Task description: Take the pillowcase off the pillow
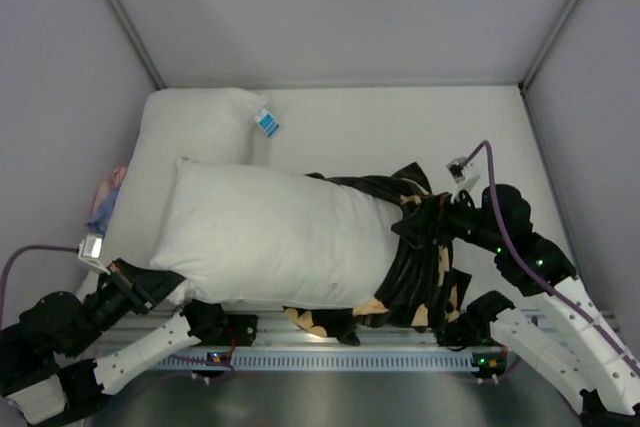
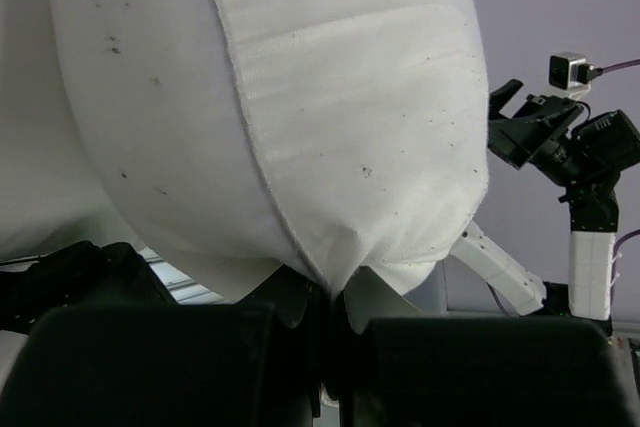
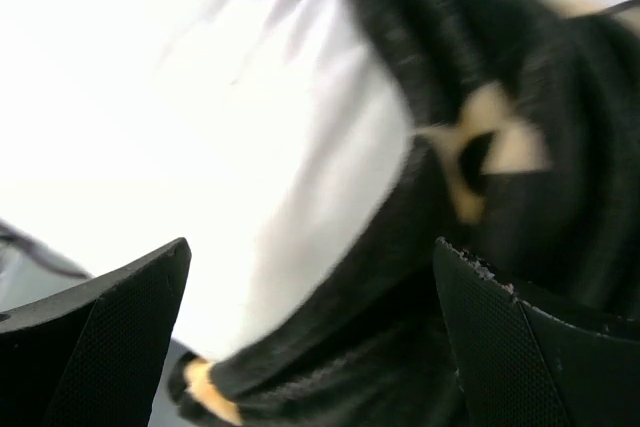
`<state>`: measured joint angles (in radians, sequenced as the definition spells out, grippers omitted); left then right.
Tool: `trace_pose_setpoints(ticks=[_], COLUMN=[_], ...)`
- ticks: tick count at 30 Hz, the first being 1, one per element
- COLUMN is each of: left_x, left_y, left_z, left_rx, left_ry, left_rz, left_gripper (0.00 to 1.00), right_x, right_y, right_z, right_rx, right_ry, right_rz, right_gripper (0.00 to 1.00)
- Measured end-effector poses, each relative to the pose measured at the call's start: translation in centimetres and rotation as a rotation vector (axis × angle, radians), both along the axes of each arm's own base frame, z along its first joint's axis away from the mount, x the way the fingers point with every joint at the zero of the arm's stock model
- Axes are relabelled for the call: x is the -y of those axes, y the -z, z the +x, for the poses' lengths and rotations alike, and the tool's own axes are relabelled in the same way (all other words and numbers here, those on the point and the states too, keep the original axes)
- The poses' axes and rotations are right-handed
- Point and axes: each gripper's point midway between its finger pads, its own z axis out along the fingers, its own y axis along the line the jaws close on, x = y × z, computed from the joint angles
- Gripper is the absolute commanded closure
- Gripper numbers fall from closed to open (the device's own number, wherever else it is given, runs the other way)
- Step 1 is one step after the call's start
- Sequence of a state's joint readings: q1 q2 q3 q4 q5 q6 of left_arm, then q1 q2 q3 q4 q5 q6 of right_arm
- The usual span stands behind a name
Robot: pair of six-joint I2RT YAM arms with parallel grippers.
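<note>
My right gripper will next go down onto the bunched black folds beyond the pillow's end and close on them, because the pillowcase is still around that end of the pillow.
The white pillow (image 1: 270, 237) lies across the middle of the table, its left two thirds bare. The black pillowcase (image 1: 425, 267) with tan shapes is bunched round its right end. My left gripper (image 1: 165, 285) is shut on the pillow's near-left corner. In the left wrist view the jaws (image 2: 335, 302) pinch the white corner seam of the pillow (image 2: 300, 117). My right gripper (image 1: 420, 215) is open at the top of the bunched pillowcase. In the right wrist view its fingers (image 3: 100, 337) stand wide apart over the black fabric (image 3: 420, 277) and the pillow (image 3: 180, 127).
A second white pillow (image 1: 190, 132) lies behind at the far left, a blue-white tag (image 1: 266, 123) by its corner. A pink-blue cloth bundle (image 1: 110, 195) sits against the left wall. Grey walls close in the table. A metal rail (image 1: 350, 357) runs along the near edge.
</note>
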<state>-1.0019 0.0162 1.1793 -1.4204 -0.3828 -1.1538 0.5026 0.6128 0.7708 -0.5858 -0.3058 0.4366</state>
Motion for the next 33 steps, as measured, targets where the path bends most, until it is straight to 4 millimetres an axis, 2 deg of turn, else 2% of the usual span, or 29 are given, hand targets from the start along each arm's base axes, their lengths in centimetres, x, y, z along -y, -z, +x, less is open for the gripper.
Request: trace_pose_setpoints(ticks=[2, 5, 8, 11, 15, 18, 21, 23, 26, 28, 30, 33], left_x=[0.8, 1.7, 2.0, 2.2, 2.5, 2.8, 3.0, 3.2, 3.6, 3.7, 3.8, 3.9], left_y=[1.1, 2.5, 3.4, 3.8, 4.1, 4.3, 4.7, 4.9, 5.1, 5.1, 5.1, 5.2], left_z=[0.4, 0.9, 1.1, 1.2, 1.2, 1.2, 1.3, 1.3, 1.1, 1.0, 0.9, 0.8], left_rx=[-0.022, -0.049, -0.064, -0.073, -0.084, -0.095, -0.106, -0.113, -0.123, -0.122, -0.123, -0.123], left_ry=[0.002, 0.007, 0.009, 0.008, 0.013, 0.010, 0.002, 0.001, 0.011, 0.015, 0.020, 0.027], left_rz=[0.029, 0.064, 0.086, 0.096, 0.097, 0.095, 0.099, 0.101, 0.100, 0.098, 0.099, 0.107], left_gripper=[1.00, 1.00, 1.00, 1.00, 1.00, 1.00, 1.00, 1.00, 1.00, 1.00, 1.00, 1.00], right_x=[-1.0, -2.3, -3.7, -5.6, -8.0, -10.8, -13.8, -15.1, -16.1, -16.1, -15.2, -12.2], right_y=[1.3, 5.8, 8.4, 9.7, 12.2, 11.9, 11.1, 10.2, 8.7, 7.7, 6.8, 5.3], right_z=[-1.6, -4.1, -5.4, -4.8, -1.1, 3.2, 9.1, 12.5, 15.8, 16.7, 16.5, 14.3], right_rx=[-0.036, -0.157, -0.195, -0.190, -0.240, -0.233, -0.191, -0.159, -0.118, -0.090, -0.066, -0.022], right_ry=[-0.059, -0.130, -0.168, -0.173, -0.099, -0.072, -0.039, -0.014, 0.012, 0.031, 0.053, 0.101], right_rz=[0.043, 0.051, 0.008, -0.070, -0.232, -0.299, -0.328, -0.326, -0.312, -0.308, -0.315, -0.320], right_gripper=[0.01, 0.01, 0.01, 0.01, 0.01, 0.01, 0.00, 0.01, 0.01, 0.01, 0.01, 0.01])
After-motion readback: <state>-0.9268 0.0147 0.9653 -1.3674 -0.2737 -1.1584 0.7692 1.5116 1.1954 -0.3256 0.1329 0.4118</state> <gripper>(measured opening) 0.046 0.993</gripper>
